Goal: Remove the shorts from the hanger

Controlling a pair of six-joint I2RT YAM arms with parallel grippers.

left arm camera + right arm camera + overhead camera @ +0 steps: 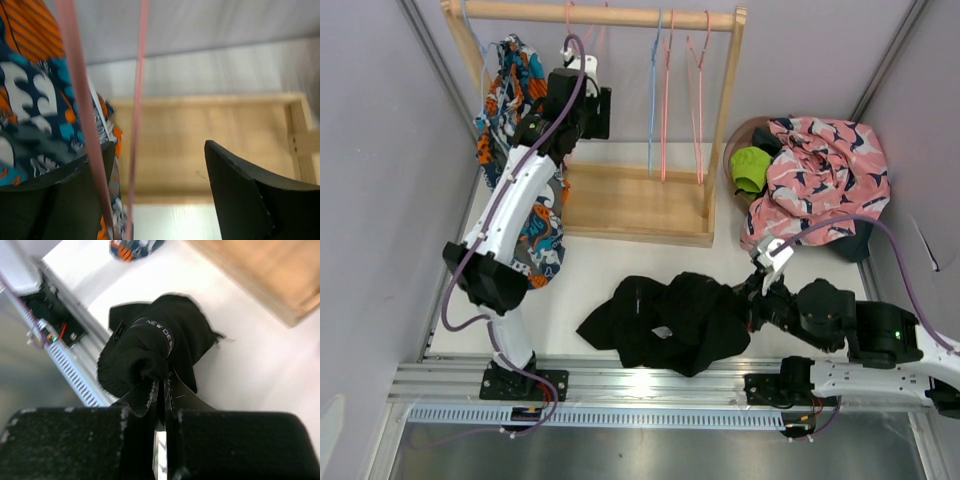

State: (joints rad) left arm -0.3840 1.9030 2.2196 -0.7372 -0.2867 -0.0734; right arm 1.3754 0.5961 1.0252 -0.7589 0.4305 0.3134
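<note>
Next, my right gripper lifts the black shorts and swings outward over the pile beside the rack, since pink, lime green and charcoal shorts (860, 243) lie there.
The multicolour print shorts (512, 85) hang at the left end of the wooden rack (620, 15) and drape down behind my left arm; they also show in the left wrist view (30, 105). My left gripper (592, 110) is open beside them, with a pink hanger's wires (79, 110) running between its fingers (160, 192). My right gripper (754, 296) is shut on the black shorts (670, 320), which lie crumpled on the table. In the right wrist view the gripper (162, 385) pinches that black fabric (150, 345). The pink printed shorts (825, 170), lime green shorts (750, 168) and dark charcoal shorts (860, 243) lie piled at the right.
Empty blue and pink hangers (665, 90) hang on the right half of the rack. The rack's wooden base (640, 200) stands behind the black shorts. A metal rail (620, 385) runs along the near edge. Walls close in left and right.
</note>
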